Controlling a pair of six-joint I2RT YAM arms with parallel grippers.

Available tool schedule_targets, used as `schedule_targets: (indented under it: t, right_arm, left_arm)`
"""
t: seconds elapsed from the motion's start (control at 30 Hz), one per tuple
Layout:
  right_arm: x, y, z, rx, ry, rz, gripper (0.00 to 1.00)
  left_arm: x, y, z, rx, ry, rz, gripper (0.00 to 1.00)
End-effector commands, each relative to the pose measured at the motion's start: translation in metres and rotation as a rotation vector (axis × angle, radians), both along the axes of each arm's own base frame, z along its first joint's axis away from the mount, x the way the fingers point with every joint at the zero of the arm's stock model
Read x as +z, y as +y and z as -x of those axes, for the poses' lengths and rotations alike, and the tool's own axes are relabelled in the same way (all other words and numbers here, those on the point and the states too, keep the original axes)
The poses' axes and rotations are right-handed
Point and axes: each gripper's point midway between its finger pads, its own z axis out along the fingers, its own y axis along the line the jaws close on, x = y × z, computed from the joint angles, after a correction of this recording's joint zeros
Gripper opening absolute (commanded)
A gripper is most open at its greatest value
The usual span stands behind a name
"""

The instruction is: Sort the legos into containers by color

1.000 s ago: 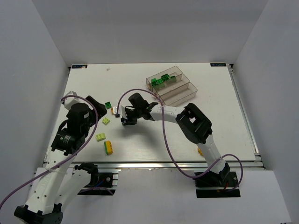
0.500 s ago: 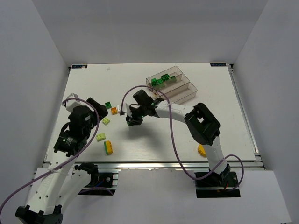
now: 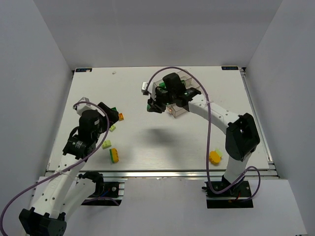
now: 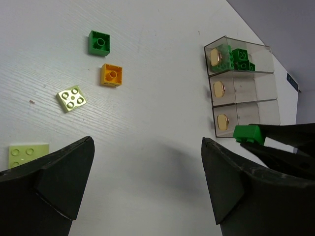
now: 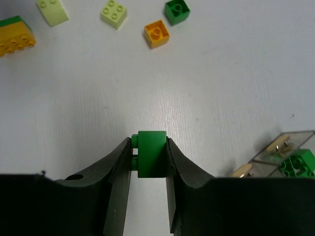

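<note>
Dark green legos already lie over at the far trough's handle end (image 5: pixel 289 153), so my right gripper should move outward and to the right in the top view, over that end.
My right gripper (image 5: pixel 149 155) is shut on a dark green lego (image 5: pixel 151 153), held above the table just left of the containers (image 3: pixel 189 96). In the left wrist view the same lego (image 4: pixel 248 132) hangs before the three joined clear troughs (image 4: pixel 241 93). The far trough holds dark green legos (image 4: pixel 236 56). My left gripper (image 4: pixel 147 147) is open and empty above bare table, near the loose legos: a dark green one (image 4: pixel 99 43), an orange one (image 4: pixel 111 75) and pale yellow-green ones (image 4: pixel 71 99). From above, the left gripper (image 3: pixel 109 114) hovers over that group.
A yellow brick stacked on a green one lies near the front left. An orange-yellow brick (image 3: pixel 215 157) lies beside the right arm's base. Another pale brick (image 3: pixel 106 144) sits below the left gripper. White walls surround the table.
My right gripper has carried the dark green lego from the left-centre of the table up and right to the containers. The left arm has shifted slightly to the right over the loose legos.
</note>
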Motion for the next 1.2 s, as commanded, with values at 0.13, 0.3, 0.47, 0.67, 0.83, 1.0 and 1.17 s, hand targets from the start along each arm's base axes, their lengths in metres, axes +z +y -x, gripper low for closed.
schedule_targets:
  t: [0.13,0.3,0.47,0.67,0.83,1.0,1.17]
  right_arm:
    - [0.017,-0.044,-0.062,-0.295,0.051,-0.044,0.00]
    - [0.021,-0.061,-0.106,-0.428,0.111,-0.099,0.00]
    - [0.019,-0.072,-0.132,-0.480,0.138,-0.124,0.00]
    - [0.013,-0.078,-0.167,-0.529,0.153,-0.150,0.00]
    - [0.020,-0.074,-0.200,-0.539,0.134,-0.193,0.00]
    - [0.001,-0.068,-0.217,-0.564,0.155,-0.199,0.00]
    - [-0.014,-0.065,-0.227,-0.582,0.156,-0.201,0.00]
  left_arm:
    - [-0.012,-0.010,-0.002,-0.044,0.010,0.030,0.98]
    - [-0.009,-0.007,-0.005,-0.026,-0.004,0.019,0.98]
    - [-0.013,-0.010,-0.009,-0.020,0.013,0.035,0.98]
    - [-0.018,-0.009,-0.013,-0.005,0.019,0.039,0.98]
    - [-0.023,-0.010,-0.015,0.000,0.041,0.041,0.98]
    - [-0.029,-0.010,-0.013,0.008,0.061,0.052,0.98]
    - [-0.033,-0.008,-0.012,0.018,0.068,0.049,0.98]
